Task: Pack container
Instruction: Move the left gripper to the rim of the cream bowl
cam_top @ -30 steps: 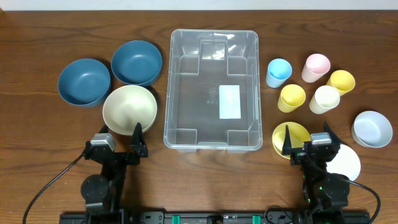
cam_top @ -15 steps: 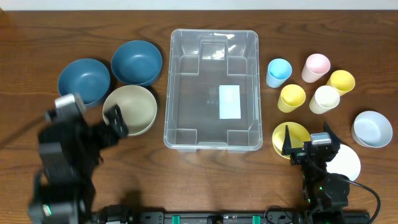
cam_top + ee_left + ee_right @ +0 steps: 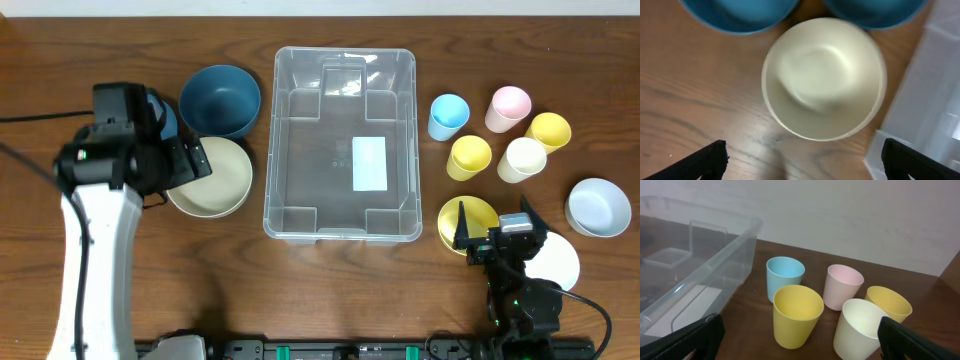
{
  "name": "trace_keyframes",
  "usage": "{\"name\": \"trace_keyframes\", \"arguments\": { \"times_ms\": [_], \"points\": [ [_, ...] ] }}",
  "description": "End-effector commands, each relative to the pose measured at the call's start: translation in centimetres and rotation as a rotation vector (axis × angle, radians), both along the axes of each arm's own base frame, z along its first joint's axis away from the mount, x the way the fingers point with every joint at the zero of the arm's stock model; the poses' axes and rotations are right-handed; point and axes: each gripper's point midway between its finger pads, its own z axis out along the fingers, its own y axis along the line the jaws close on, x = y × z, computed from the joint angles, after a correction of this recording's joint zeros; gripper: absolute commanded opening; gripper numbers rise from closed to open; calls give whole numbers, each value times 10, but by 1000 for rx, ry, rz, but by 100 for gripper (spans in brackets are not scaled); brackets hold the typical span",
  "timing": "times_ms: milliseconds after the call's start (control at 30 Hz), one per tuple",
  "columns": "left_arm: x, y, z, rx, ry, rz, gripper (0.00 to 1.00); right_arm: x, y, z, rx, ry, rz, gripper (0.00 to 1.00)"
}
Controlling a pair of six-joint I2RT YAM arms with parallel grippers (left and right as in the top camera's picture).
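Observation:
My left gripper is above the cream bowl's rim (image 3: 174,201) (image 3: 766,97). It should go down next with its fingers open, onto that rim on the side away from the bin.
The container (image 3: 320,150) is a large clear plastic bin with a white label on its base, at the table's middle, with nothing in it. It also shows in the left wrist view (image 3: 935,100) and the right wrist view (image 3: 690,265). My left gripper (image 3: 195,162) is open and empty, above the left edge of a cream bowl (image 3: 218,185). In the left wrist view the gripper (image 3: 805,152) has the cream bowl (image 3: 824,77) just ahead of it. My right gripper (image 3: 495,222) is open and empty near the front right; the right wrist view (image 3: 800,330) shows it too.
A blue bowl (image 3: 220,98) sits behind the cream bowl; a second blue bowl (image 3: 163,115) is mostly under my left arm. Several cups stand to the right of the bin, including blue (image 3: 449,115), pink (image 3: 509,108) and yellow (image 3: 470,156). A yellow dish (image 3: 470,213), a white plate (image 3: 558,262) and a pale bowl (image 3: 598,207) lie at the right.
My left arm has risen from its rest at the front edge and swung back and left, to over the bowls. The right arm has not moved.

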Motion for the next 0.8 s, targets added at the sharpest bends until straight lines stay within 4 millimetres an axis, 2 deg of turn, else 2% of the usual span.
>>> {"name": "trace_keyframes", "arguments": {
  "times_ms": [0, 100, 233, 500, 767],
  "points": [
    [0, 23, -11, 11, 47, 43, 98, 0, 3, -1, -7, 0, 15, 99],
    [0, 30, -23, -34, 83, 16, 100, 0, 3, -1, -7, 0, 15, 99],
    [2, 29, -37, -128, 96, -15, 98, 0, 3, -1, -7, 0, 15, 99],
    [2, 35, -67, -141, 119, 21, 98, 0, 3, -1, -7, 0, 15, 99],
    [-4, 35, -109, -159, 145, 64, 98, 0, 3, -1, -7, 0, 15, 99]
  ]
}}
